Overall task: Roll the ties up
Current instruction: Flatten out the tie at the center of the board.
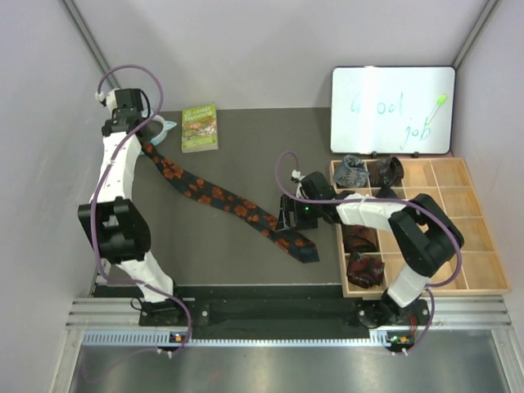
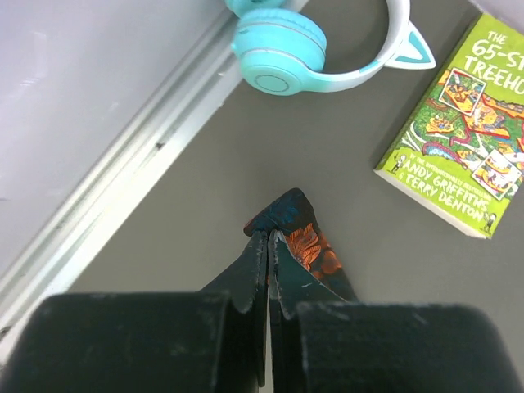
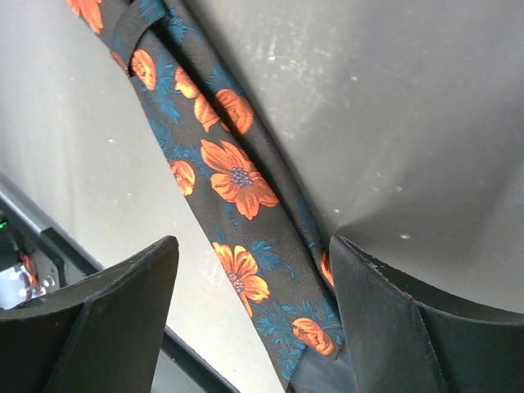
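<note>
The robot's right gripper should next move back toward the tip of the wide end, and then it should close.
One of the ties, black with orange flowers, lies stretched diagonally across the dark mat. Its narrow end is pinched in my shut left gripper at the far left. My right gripper stands open low over the wide end, one finger on each side of the strip; the right finger touches the tie's edge. From above, the right gripper sits near the tie's broad tip. Several rolled ties rest in compartments of the wooden tray.
A green book and turquoise headphones lie at the back left, close to the left gripper. A whiteboard leans behind the tray. The cell's walls close in the left, back and right sides.
</note>
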Robot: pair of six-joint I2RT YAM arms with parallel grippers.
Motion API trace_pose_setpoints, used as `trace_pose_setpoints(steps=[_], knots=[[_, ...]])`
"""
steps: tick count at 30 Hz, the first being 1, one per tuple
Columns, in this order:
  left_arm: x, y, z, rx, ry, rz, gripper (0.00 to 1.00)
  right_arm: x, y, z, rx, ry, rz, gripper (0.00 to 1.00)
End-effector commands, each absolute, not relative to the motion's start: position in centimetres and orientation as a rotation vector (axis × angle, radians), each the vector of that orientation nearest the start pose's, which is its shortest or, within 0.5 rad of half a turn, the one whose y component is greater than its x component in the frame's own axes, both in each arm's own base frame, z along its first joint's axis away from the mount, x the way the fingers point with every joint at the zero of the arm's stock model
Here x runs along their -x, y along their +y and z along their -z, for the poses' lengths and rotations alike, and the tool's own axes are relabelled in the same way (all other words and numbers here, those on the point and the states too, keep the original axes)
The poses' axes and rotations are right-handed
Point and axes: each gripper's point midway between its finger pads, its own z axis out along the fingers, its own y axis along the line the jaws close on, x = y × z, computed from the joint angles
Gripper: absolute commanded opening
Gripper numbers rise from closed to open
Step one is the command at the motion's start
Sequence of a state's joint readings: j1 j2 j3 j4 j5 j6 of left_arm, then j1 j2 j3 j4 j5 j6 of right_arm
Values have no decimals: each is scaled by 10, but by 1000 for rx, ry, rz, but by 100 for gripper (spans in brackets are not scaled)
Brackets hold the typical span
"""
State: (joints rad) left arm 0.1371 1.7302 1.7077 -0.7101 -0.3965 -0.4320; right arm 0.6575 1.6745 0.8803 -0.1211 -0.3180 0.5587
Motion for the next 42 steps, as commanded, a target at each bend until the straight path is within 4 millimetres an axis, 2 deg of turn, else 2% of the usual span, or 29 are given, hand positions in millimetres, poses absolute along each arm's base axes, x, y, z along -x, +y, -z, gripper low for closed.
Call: trace_pose_setpoints(steps=[1,2,3,5,8,9,10,12,13,14,15,16,17,18,20,21,22,24,26,28,29,30,31,33,36,37,39,40,42], knots=[[-488,119,-237,856,2016,-193,0,-232,270,-5,300,2784,-778,75],[-493,122,-233,874,2008,-161,0,-231,270,-4,302,2785,-777,74],[-498,115,-231,859,2019,-98,0,-231,269,-4,301,2788,-773,73],[-497,118,-226,885,2013,-74,0,-233,270,-3,301,2787,-767,70],[-488,125,-218,919,2014,-111,0,-233,268,-2,288,2793,-741,69],[-483,126,-210,926,2030,-125,0,-234,268,-3,287,2794,-723,68],[-477,132,-212,933,2021,-146,0,-234,268,-4,290,2802,-662,69],[-467,137,-206,950,2040,-163,0,-231,266,-7,311,2815,-553,71],[-460,144,-209,961,2032,-170,0,-217,263,-6,336,2852,-463,77],[-456,145,-210,960,2034,-174,0,-228,261,-13,324,2810,-357,80],[-448,147,-202,970,2051,-185,0,-226,260,-15,330,2806,-301,84],[-442,149,-208,970,2037,-186,0,-217,254,-16,356,2810,-187,99],[-438,149,-208,973,2037,-188,0,-219,258,-23,369,2787,-156,99],[-431,148,-200,980,2055,-194,0,-216,253,-23,381,2793,-84,99],[-420,147,-204,989,2048,-192,0,-207,246,-29,403,2784,67,99],[-413,146,-197,1000,2061,-196,0,-204,244,-30,403,2780,91,99],[-408,144,-204,999,2042,-186,0,-201,246,-30,403,2786,81,99],[-398,143,-197,1010,2054,-184,0,-196,249,-26,416,2800,42,99],[-392,141,-200,1010,2047,-174,0,-194,250,-20,468,2811,46,99],[-386,140,-197,1011,2060,-165,0,-197,248,-16,522,2813,87,99],[-384,139,-196,1010,2066,-162,0,-195,246,-7,551,2833,123,98],[-381,139,-192,1012,2075,-164,0,-193,243,-4,572,2843,152,95],[-378,140,-194,1010,2071,-170,0,-195,242,-4,582,2834,174,86],[-372,141,-190,1016,2079,-174,0,-194,240,-1,589,2838,190,79],[-366,144,-189,1025,2075,-166,0,-191,239,5,617,2851,183,59],[-364,146,-189,1024,2073,-169,0,-190,239,7,625,2852,187,44],[-362,145,-187,1025,2079,-167,0,-190,237,10,629,2855,200,32],[-362,146,-187,1028,2075,-168,0,-189,237,10,639,2855,195,21],[-361,144,-186,1025,2079,-157,0,-190,238,6,646,2851,191,10]])
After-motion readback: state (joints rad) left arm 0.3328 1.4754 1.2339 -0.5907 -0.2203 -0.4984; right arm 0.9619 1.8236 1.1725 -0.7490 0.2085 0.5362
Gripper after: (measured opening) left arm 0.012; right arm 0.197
